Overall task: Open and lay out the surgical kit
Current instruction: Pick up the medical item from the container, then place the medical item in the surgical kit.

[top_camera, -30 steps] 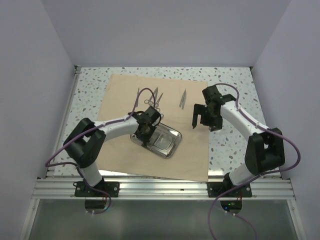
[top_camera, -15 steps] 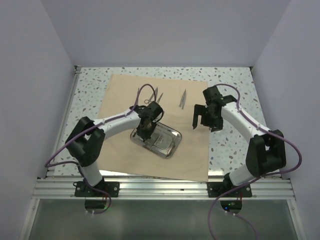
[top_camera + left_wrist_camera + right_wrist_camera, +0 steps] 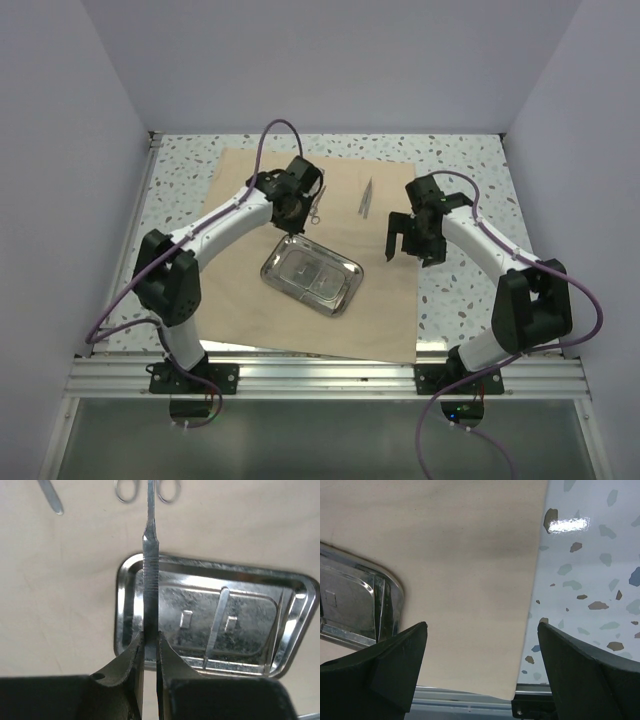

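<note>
The other instrument tip [image 3: 56, 505] lies outward of and below my left gripper, so next my left gripper will move outward and down to release the scalpel beside it.
The tan wrap sheet [image 3: 240, 290] lies flat on the table. The shiny steel tray [image 3: 311, 277] sits on it near the front. My left gripper [image 3: 293, 212] hovers behind the tray, shut on a thin steel scalpel [image 3: 150, 570] with a ridged grip that points away from me [image 3: 150, 635]. Scissors [image 3: 125, 490] and another instrument tip [image 3: 50, 495] lie on the wrap just beyond. Tweezers [image 3: 366, 198] lie further right. The tray [image 3: 215, 615] shows only a thin bright streak inside; I cannot tell if that is a tool. My right gripper [image 3: 405, 240] is open and empty over the wrap's right edge [image 3: 482, 625].
Speckled white tabletop [image 3: 590, 580] borders the wrap on the right. The tray's corner [image 3: 350, 605] shows at the left of the right wrist view. Grey walls enclose the table on three sides, and a metal rail [image 3: 330, 375] runs along the front.
My left gripper has risen from the tray's left end and moved outward toward the scissors, carrying the scalpel. The right gripper has barely moved.
</note>
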Available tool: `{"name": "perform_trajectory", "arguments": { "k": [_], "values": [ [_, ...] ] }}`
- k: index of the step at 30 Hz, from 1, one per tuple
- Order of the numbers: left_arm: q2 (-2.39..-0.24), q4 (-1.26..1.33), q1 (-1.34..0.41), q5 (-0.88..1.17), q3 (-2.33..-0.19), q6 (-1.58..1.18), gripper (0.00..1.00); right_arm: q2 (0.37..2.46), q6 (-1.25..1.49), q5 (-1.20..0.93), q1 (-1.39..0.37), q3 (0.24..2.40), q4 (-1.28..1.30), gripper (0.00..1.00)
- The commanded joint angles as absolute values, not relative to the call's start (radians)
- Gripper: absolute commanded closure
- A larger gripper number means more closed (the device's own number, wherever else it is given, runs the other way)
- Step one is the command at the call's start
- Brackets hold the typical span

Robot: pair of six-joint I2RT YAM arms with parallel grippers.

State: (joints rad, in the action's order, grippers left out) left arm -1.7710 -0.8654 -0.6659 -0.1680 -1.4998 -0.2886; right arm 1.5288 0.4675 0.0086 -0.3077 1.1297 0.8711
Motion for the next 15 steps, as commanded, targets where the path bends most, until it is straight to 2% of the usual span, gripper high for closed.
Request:
{"name": "perform_trajectory", "arguments": {
  "k": [1, 9, 15],
  "values": [
    [-1.822, -0.822, -0.565, -0.238, -1.606, -0.291, 1.0, 1.506, 0.466, 0.008, -0.311, 1.14, 0.865, 0.04],
    [-2.066, -0.767, -0.422, -0.268, -1.853, -0.216, 1.0, 1.526, 0.466, 0.025, -0.31, 1.161, 0.885, 0.04],
    [-2.235, -0.698, -0.368, -0.238, -1.899, -0.189, 1.0, 1.54, 0.466, 0.035, -0.31, 1.178, 0.9, 0.04]
  ]
}}
